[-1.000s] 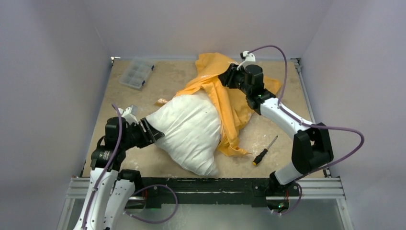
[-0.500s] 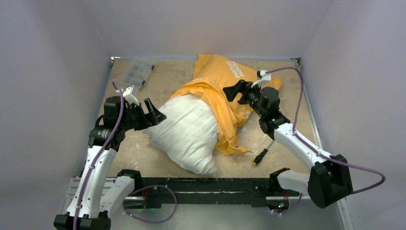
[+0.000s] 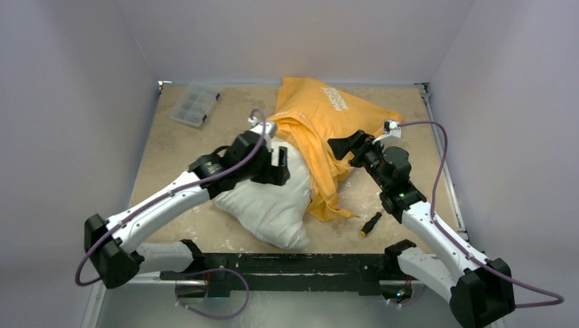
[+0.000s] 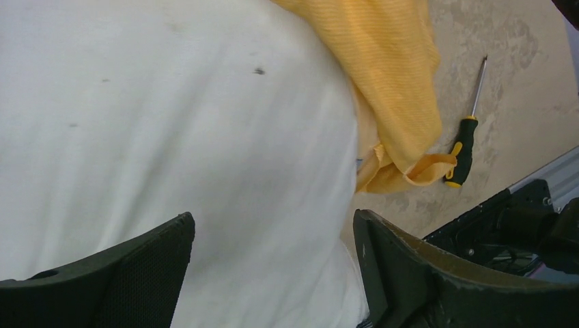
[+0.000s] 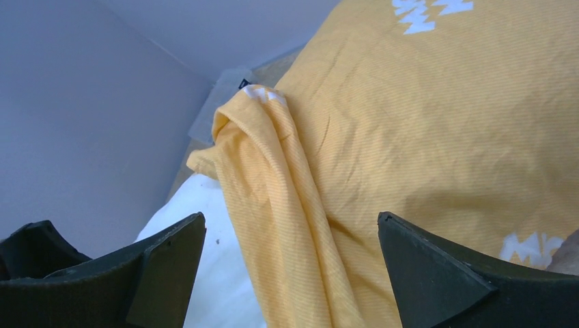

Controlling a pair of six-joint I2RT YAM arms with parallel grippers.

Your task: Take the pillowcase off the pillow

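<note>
My left gripper should move across and down next to pinch uncovered cloth, because the pillow's bare side by the pillowcase's folds is below it, to its right in the top view.
The white pillow (image 3: 270, 201) lies in the middle of the table, its far end still inside the orange-yellow pillowcase (image 3: 321, 113). The cover is bunched in folds across the pillow's middle, and white lettering shows on its flat far part. My left gripper (image 3: 281, 166) hovers open over the pillow's bare top. In the left wrist view the pillow (image 4: 171, 123) fills the space between the open fingers of the left gripper (image 4: 272, 219), and the pillowcase (image 4: 392, 75) hangs at the right. My right gripper (image 3: 347, 147) stands open beside the bunched folds. In the right wrist view the right gripper (image 5: 290, 219) frames the pillowcase (image 5: 423, 123) and a strip of pillow (image 5: 205, 273).
A clear plastic box (image 3: 194, 104) sits at the far left of the table. A black and yellow screwdriver (image 3: 371, 224) lies near the front right, also seen as the screwdriver (image 4: 465, 140) in the left wrist view. Grey walls enclose three sides.
Both grippers have opened. The left arm swung from the pillow's left end to above its top. The right arm let go of the pillowcase and drew back toward the near right.
</note>
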